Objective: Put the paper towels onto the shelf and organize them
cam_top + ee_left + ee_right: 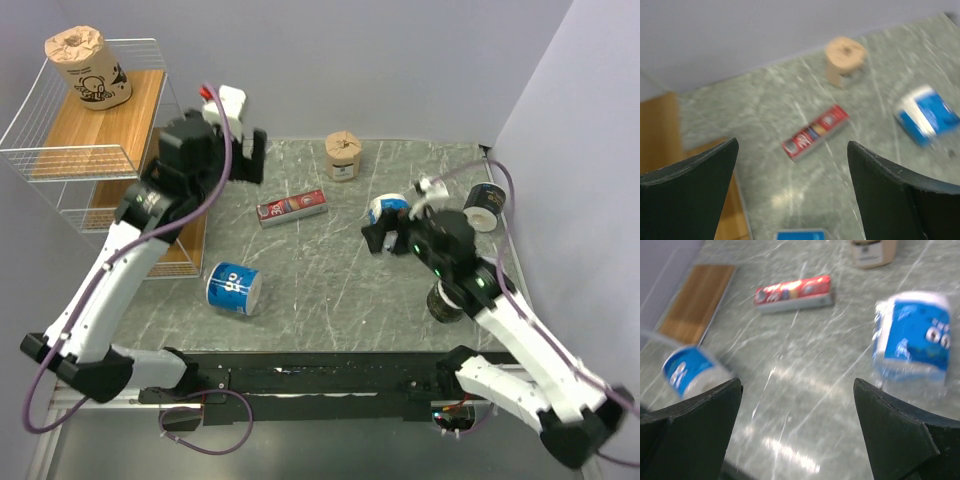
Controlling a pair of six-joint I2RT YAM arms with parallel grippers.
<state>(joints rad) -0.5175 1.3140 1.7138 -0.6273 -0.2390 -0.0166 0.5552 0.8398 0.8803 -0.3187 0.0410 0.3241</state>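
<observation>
I need to reach outward with my right gripper and lower it onto the rim of the kraft roll (354,143) on the tabletop, because that roll stands outward of the gripper.
One kraft-brown paper towel roll (88,68) stands on the top board of the white wire shelf (62,150). My left gripper (240,150) hangs open and empty beside the shelf, above the table. On the table are another kraft roll (342,155) (844,56), a blue-and-white roll (233,288) (690,371) lying on its side, a second blue-and-white roll (388,208) (912,342), and two dark rolls (483,207) (445,300). My right gripper (390,232) is open just short of the second blue-and-white roll, with nothing between its fingers (905,435).
A flat red box (292,208) (816,131) (794,292) lies mid-table between the two arms. The shelf's lowest wooden board (700,302) (660,135) reaches out onto the table at the left. Walls close the back and right sides.
</observation>
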